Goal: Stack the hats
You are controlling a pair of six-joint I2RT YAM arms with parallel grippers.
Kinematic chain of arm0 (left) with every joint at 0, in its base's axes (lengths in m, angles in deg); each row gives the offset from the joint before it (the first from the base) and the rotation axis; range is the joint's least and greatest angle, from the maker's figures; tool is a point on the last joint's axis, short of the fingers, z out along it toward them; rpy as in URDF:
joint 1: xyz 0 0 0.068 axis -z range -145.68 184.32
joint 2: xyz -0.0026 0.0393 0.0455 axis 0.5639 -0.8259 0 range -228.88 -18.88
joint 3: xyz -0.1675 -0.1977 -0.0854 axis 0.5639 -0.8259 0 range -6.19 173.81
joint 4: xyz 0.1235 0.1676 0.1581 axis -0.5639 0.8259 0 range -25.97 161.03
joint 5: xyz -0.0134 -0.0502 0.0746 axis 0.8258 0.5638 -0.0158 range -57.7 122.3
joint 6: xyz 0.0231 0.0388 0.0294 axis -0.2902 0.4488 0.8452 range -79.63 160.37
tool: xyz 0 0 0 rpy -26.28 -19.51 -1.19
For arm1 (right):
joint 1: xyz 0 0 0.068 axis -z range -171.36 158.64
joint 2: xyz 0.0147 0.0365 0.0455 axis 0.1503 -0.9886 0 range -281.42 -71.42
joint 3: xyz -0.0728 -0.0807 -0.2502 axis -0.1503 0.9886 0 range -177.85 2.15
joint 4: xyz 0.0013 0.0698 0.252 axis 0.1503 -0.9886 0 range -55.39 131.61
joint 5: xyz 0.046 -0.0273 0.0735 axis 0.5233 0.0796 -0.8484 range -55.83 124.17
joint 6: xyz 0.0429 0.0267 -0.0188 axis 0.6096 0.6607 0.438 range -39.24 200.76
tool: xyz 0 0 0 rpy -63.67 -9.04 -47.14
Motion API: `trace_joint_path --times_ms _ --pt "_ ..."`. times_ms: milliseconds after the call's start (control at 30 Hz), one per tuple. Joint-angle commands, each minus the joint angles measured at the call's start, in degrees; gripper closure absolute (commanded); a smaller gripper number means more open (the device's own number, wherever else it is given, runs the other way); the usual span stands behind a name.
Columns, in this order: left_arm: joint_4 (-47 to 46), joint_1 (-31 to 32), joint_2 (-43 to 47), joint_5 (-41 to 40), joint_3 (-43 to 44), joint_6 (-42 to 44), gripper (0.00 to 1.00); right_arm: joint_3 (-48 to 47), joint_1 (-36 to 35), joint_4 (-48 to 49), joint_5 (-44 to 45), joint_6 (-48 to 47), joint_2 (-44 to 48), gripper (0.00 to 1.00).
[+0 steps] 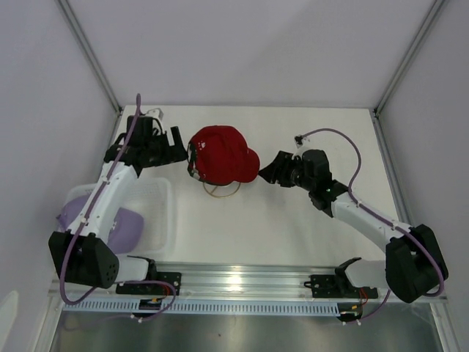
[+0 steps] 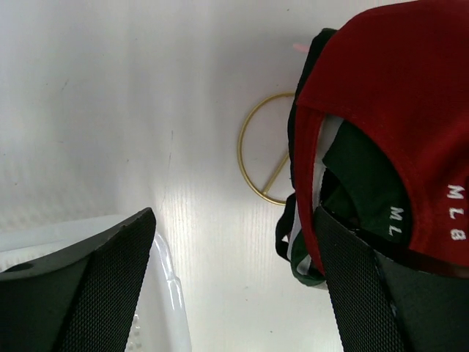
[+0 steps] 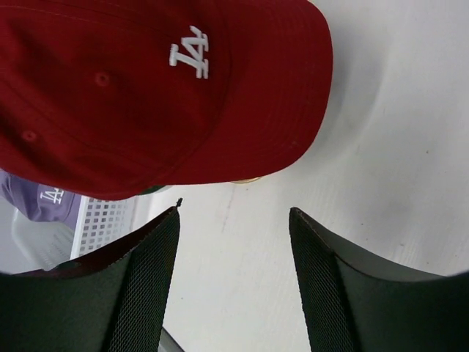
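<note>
Next, my left gripper needs to draw back from the stack and lower onto the top of the lavender cap [image 1: 124, 227], which alone lies unstacked.
A red cap [image 1: 223, 154] tops a stack of hats on the gold wire stand [image 1: 220, 192] at the table's middle back. In the left wrist view the red cap [image 2: 396, 95] covers a dark green cap [image 2: 359, 169], with white and black edges below. A lavender cap [image 1: 124, 227] lies in the white mesh basket [image 1: 157, 205] at the left, partly hidden by my left arm. My left gripper [image 1: 178, 145] is open at the stack's rear left; its right finger [image 2: 352, 279] sits against the caps' back straps. My right gripper [image 1: 267, 170] is open and empty, just right of the red brim [image 3: 278, 110].
The gold ring base [image 2: 256, 154] shows on the white table beside the stack. The basket's rim [image 2: 165, 279] lies under my left finger. The lavender cap [image 3: 44, 198] and basket mesh [image 3: 102, 220] show beyond the red cap. Grey walls enclose the table.
</note>
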Motion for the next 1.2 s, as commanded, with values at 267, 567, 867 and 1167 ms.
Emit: trace_joint_path --times_ms 267,567,867,1167 --pt "4.38 -15.4 10.99 14.88 1.19 -4.51 0.01 -15.55 -4.01 -12.79 2.47 -7.34 2.68 0.13" --pt "29.29 -30.68 22.25 -29.35 -1.06 -18.68 0.01 -19.33 -4.09 -15.34 -1.66 -7.51 2.32 0.0" --pt "18.05 -37.82 23.23 -31.8 -13.56 -18.69 0.01 -25.83 -4.01 -18.16 -6.06 -7.25 -1.37 0.0" --pt "9.86 -37.91 12.36 -39.01 -14.89 -11.91 0.05 -26.54 -4.36 -16.05 -6.24 -3.21 -3.39 0.0"
